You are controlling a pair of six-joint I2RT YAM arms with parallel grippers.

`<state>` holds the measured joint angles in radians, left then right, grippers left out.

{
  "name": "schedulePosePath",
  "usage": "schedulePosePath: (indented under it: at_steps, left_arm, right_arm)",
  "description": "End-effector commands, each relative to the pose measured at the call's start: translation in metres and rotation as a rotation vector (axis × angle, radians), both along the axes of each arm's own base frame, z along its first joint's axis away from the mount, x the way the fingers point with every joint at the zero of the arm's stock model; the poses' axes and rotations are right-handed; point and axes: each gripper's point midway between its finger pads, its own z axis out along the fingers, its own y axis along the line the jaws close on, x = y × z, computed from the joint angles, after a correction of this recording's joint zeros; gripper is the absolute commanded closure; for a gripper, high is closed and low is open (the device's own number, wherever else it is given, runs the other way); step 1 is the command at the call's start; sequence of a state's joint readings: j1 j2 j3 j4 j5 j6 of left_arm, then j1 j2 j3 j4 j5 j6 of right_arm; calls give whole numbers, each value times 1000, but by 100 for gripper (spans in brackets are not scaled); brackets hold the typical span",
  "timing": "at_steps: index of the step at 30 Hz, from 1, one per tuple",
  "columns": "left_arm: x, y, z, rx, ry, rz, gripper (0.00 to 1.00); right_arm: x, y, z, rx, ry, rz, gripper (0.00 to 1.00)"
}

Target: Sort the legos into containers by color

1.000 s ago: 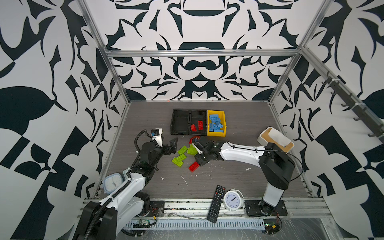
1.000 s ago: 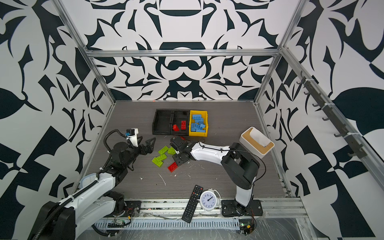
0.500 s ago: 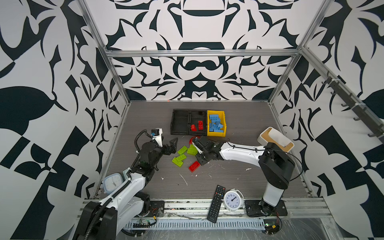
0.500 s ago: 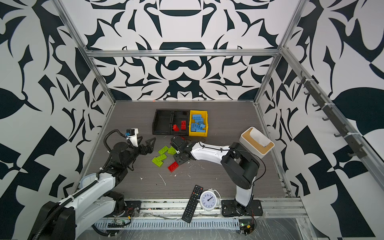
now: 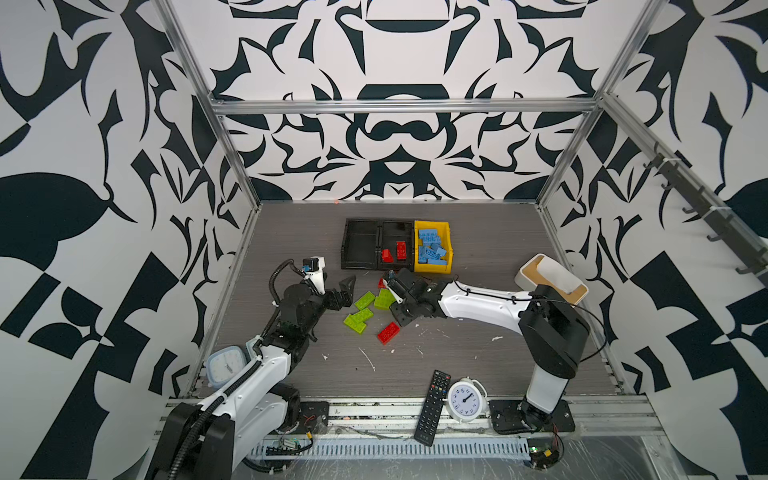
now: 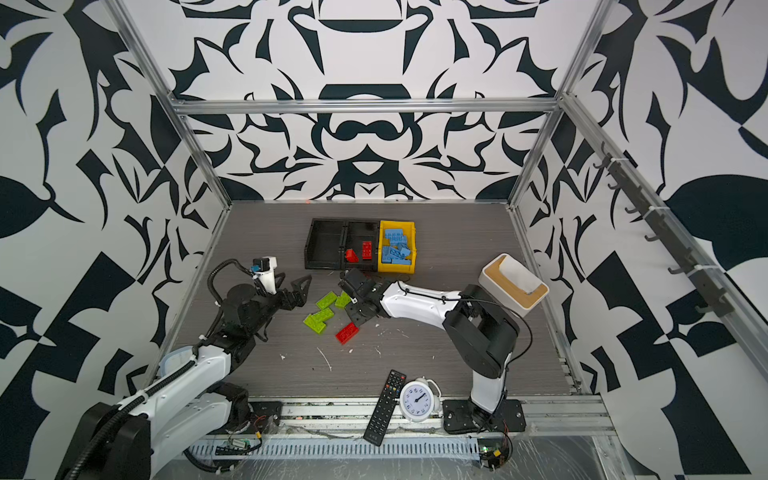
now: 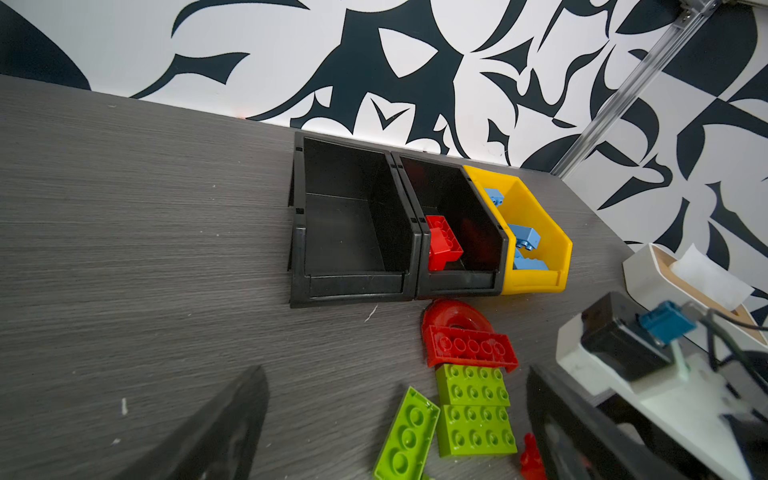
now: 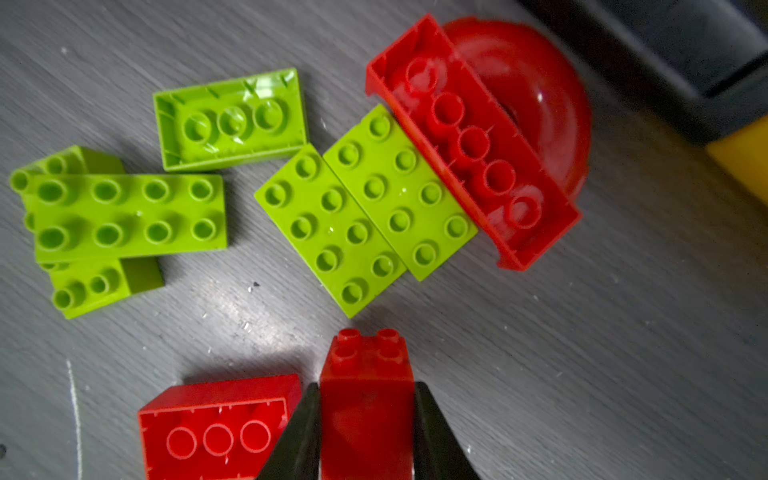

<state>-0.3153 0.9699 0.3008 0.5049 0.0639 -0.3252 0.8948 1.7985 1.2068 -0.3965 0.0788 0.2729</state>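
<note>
My right gripper lifts the red sloped brick up and outward next and releases it in the black tray that holds red bricks, since the tray stands outward of it.
My right gripper [image 8: 365, 386] is shut on a red sloped brick [image 8: 368, 365], low over the table. Beside it lies an upturned red brick [image 8: 216, 428] [image 5: 388, 332]. Ahead lie several lime green bricks [image 8: 365, 208] [image 5: 365, 300] and a red half-round piece [image 8: 540, 104] [image 7: 453, 316] with a long red brick against it. My left gripper [image 7: 395, 399] [image 5: 348, 293] is open, just left of the green bricks. The left black tray [image 5: 361, 245] holds nothing; the right one [image 5: 395, 228] holds two red bricks [image 5: 401, 250]. Blue bricks [image 5: 432, 249] fill the yellow bin [image 5: 448, 232].
A white box with a tan rim [image 5: 552, 282] stands behind the right arm. A black remote [image 5: 432, 401] and a white alarm clock [image 5: 465, 401] lie at the front edge. A pale blue clock [image 5: 224, 365] sits by the left arm's base.
My right gripper has closed on the red sloped brick and shifted slightly towards the trays. The left arm has not moved.
</note>
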Motion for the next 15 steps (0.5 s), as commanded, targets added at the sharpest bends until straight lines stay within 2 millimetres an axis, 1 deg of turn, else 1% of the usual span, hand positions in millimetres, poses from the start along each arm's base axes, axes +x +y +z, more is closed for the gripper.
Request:
schedulePosePath:
  at_steps: [1,4,7,8,11,15]
  left_arm:
    - [3,1,12,-10,-26,8,1]
    - [2,0,12,-11,-27,6,1]
    - [2,1,12,-10,-27,8,1]
    - [2,1,12,-11,-28,7,1]
    - [2,1,13,-11,-30,9,1]
    - [2,1,12,-14,-26,9,0]
  right_arm:
    - [37,13,63,114,-152,-30,72]
    - [66,14,79,136,-226,-75,74]
    - [98,16,89,166,-288,-131,74]
    - [113,11,91,151,-323,-171,74]
    - [143,14,94,160,-381,-224,74]
    - [171,21,92,196,-395,-260,74]
